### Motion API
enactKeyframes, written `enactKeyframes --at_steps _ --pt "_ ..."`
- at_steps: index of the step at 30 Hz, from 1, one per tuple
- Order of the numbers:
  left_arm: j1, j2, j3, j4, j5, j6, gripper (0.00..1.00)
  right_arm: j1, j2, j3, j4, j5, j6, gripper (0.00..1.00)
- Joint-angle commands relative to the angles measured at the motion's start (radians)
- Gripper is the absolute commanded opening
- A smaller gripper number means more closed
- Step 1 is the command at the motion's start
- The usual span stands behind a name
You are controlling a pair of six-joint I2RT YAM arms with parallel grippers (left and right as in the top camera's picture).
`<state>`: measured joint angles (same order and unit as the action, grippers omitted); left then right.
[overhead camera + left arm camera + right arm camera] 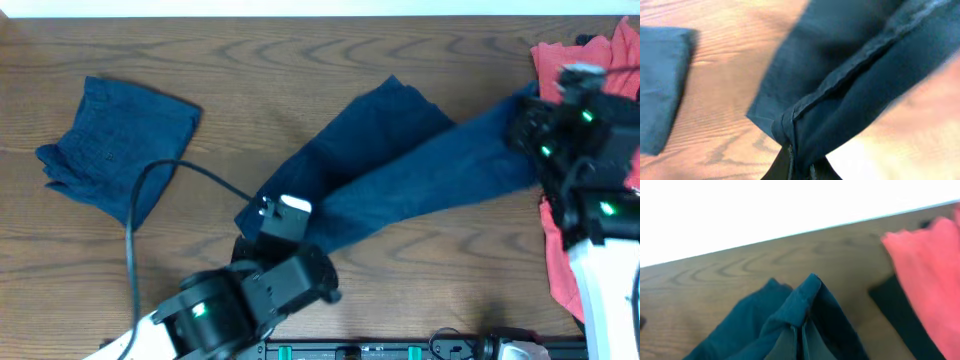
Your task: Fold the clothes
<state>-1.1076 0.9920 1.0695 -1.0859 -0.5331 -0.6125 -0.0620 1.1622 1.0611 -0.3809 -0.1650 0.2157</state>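
The shorts' high end should next go down onto the table, away from the coral-red shirts, for my right gripper to release.
Navy blue shorts (400, 165) are stretched across the middle of the table between my two grippers. My left gripper (270, 215) is shut on their lower left corner; in the left wrist view the cloth (850, 85) is pinched between the fingers (801, 167). My right gripper (530, 125) is shut on their right end; the right wrist view shows the fingers (801, 340) clamped on a fold of the navy cloth (790, 315). A second pair of navy shorts (115, 145) lies folded at the left. Coral-red shirts (565, 60) lie at the right edge.
A black garment (900, 317) lies partly under the coral-red fabric (930, 275) at the right. My left arm's black cable (135, 220) loops over the table beside the folded shorts. The table's far edge (790, 232) is close behind the right gripper.
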Motion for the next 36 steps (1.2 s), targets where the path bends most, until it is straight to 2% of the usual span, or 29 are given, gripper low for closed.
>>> enactKeyframes --at_steps 1,4,6,10,16,25,32,34,36 --pt "0.088 0.059 -0.019 0.028 -0.114 -0.063 0.06 0.053 0.106 0.014 0.071 0.004 -0.039 0.01" --pt "0.204 0.130 -0.019 0.068 -0.107 -0.057 0.06 0.076 0.212 0.014 0.143 0.003 -0.038 0.01" --pt "0.276 0.172 -0.019 0.112 -0.067 -0.011 0.06 0.086 0.269 0.014 0.180 0.003 -0.038 0.01" --pt "0.424 0.270 -0.019 0.243 0.092 0.151 0.06 0.115 0.380 0.014 0.251 0.003 -0.039 0.01" --pt "0.640 0.401 -0.019 0.391 0.295 0.268 0.06 0.151 0.496 0.014 0.341 0.003 -0.050 0.01" --pt "0.900 0.570 -0.019 0.474 0.480 0.298 0.06 0.176 0.632 0.014 0.444 0.003 -0.049 0.01" --pt "0.951 0.658 -0.019 0.475 0.481 0.297 0.06 0.193 0.715 0.014 0.506 0.002 -0.049 0.03" --pt "0.954 0.670 -0.019 0.475 0.480 0.296 0.06 0.198 0.727 0.014 0.521 0.003 -0.049 0.13" --pt "0.958 0.673 -0.019 0.491 0.464 0.294 0.06 0.200 0.729 0.014 0.536 0.003 -0.049 0.41"
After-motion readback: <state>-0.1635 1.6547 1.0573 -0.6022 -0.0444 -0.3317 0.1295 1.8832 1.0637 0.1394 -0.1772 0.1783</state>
